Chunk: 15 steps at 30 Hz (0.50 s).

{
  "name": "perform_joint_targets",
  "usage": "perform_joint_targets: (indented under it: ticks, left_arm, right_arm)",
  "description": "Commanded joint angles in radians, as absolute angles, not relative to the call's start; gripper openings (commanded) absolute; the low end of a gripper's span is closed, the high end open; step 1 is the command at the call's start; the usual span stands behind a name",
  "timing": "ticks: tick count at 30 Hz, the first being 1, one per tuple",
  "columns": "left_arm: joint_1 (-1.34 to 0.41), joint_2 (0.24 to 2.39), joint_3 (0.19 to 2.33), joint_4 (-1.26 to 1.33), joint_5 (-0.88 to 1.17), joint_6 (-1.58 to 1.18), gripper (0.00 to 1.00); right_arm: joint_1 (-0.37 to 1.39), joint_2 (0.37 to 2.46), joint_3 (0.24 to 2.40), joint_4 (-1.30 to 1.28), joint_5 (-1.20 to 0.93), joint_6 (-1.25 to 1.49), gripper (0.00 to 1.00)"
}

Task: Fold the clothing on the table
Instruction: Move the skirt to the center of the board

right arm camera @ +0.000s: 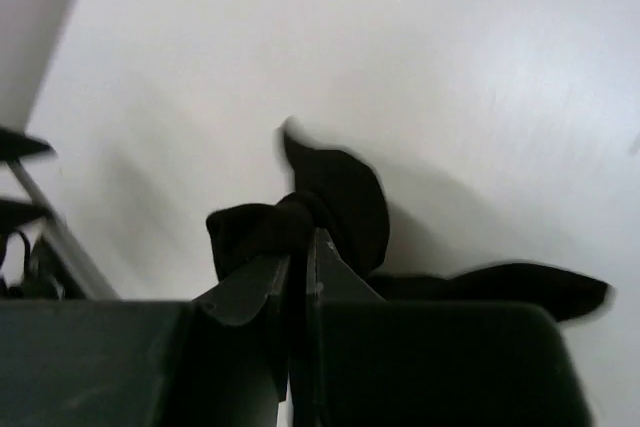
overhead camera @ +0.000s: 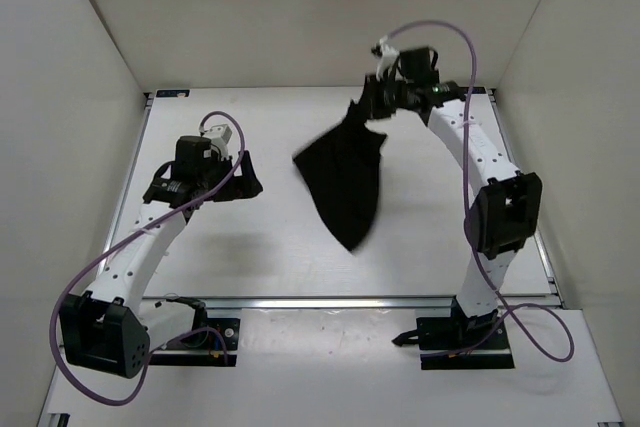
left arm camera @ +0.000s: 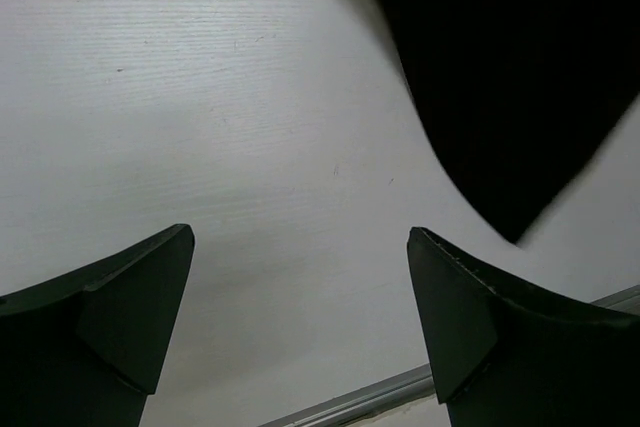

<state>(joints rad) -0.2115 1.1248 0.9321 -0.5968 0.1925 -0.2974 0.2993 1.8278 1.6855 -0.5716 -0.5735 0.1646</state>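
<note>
The robot's right gripper will next move back and down with the hanging clothing and let go of the bunched corner while still above the table point(overhead camera: 394, 201).
The black clothing point(overhead camera: 345, 182) hangs in the air over the middle of the white table point(overhead camera: 260, 257), drawn up to a bunched corner at the back right. My right gripper point(overhead camera: 368, 99) is shut on that corner; in the right wrist view the clothing point(right arm camera: 330, 207) bulges out past the closed gripper point(right arm camera: 300, 247). My left gripper point(overhead camera: 243, 175) stands wide open at the left of the table, apart from the garment. In the left wrist view the clothing point(left arm camera: 510, 77) fills the upper right, beyond the open gripper point(left arm camera: 300, 247).
White walls close in the table on the left, back and right. A metal rail point(overhead camera: 330, 302) runs along the near edge, with both arm bases in front of it. The left arm's purple cable point(overhead camera: 90, 287) loops low at the left.
</note>
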Motion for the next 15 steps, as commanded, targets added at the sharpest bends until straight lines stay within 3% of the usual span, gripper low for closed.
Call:
perform_joint_targets:
  ticks: [1,3,5,15]
  left_arm:
    - [-0.199,1.137,1.012,-0.569,0.201,-0.299,0.98]
    - [-0.207,1.147,1.031,-0.571,0.199,-0.290,0.99]
    - [-0.210,1.152,1.040,-0.566,0.201,-0.293,0.99]
    - [-0.225,1.157,1.029,-0.568,0.206,-0.279,0.99]
  right_arm:
    - [0.330,1.841,2.061,-0.618,-0.522,0.138,0.00]
    - [0.328,1.812,2.143,-0.592,-0.483,0.149,0.00]
    - [0.315,1.761,2.062,-0.545,-0.434,0.161,0.00]
    - [0.281,1.433,1.147,-0.351,-0.426,0.233,0.00]
